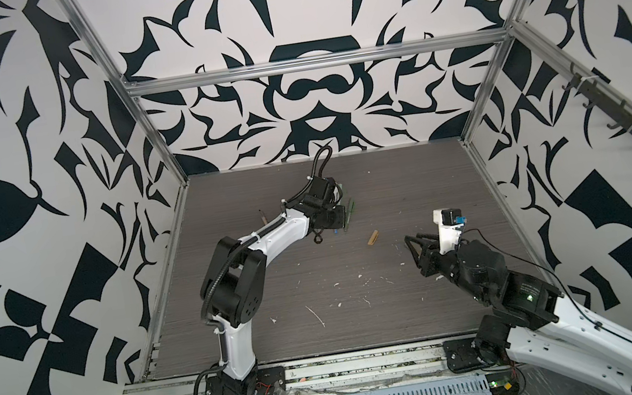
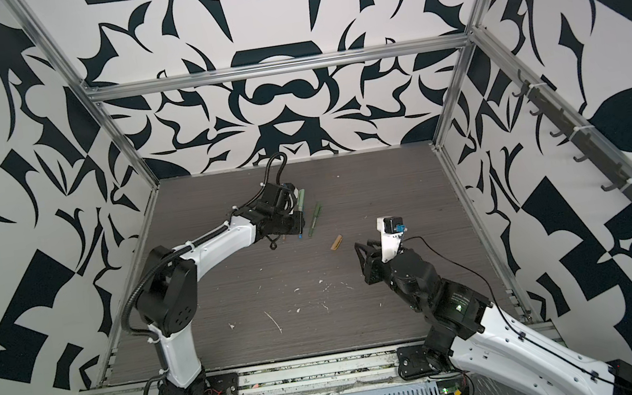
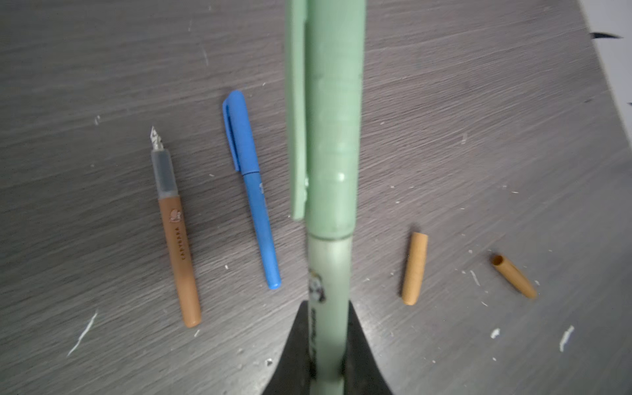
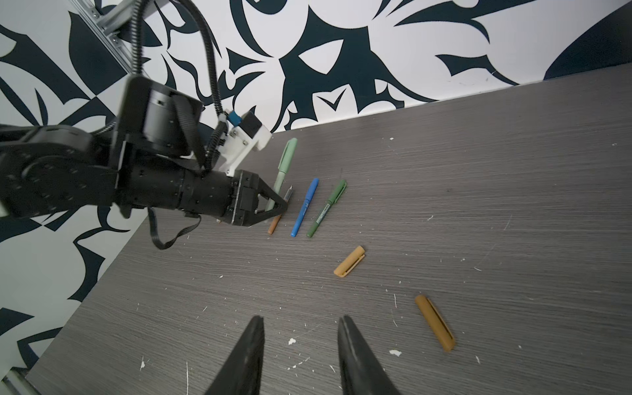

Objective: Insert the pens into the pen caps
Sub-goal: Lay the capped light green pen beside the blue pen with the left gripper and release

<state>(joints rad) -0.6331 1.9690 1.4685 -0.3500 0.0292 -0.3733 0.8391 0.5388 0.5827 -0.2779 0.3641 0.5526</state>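
Next, my left gripper lowers toward the gap between the orange-brown and blue pens below it and releases the body of the pale green pen, as this pen is capped.
My left gripper (image 3: 328,304) is shut on the barrel of a pale green pen (image 3: 333,136) with its cap on, held just above the table. Below it lie an uncapped orange-brown pen (image 3: 178,239), a capped blue pen (image 3: 253,191) and a capped dark green pen (image 4: 326,208). A tan cap (image 4: 349,261) and a darker ochre cap (image 4: 435,323) lie loose nearer my right gripper (image 4: 301,319), which hovers open and empty. In a top view a slim tan stick (image 1: 263,217) pokes out beside the left forearm.
The grey wood-grain table (image 1: 319,290) carries white scratch marks and flecks. Patterned walls and aluminium rails (image 1: 312,62) enclose it on three sides. The left arm (image 4: 102,178) reaches across the back of the table near the wall.
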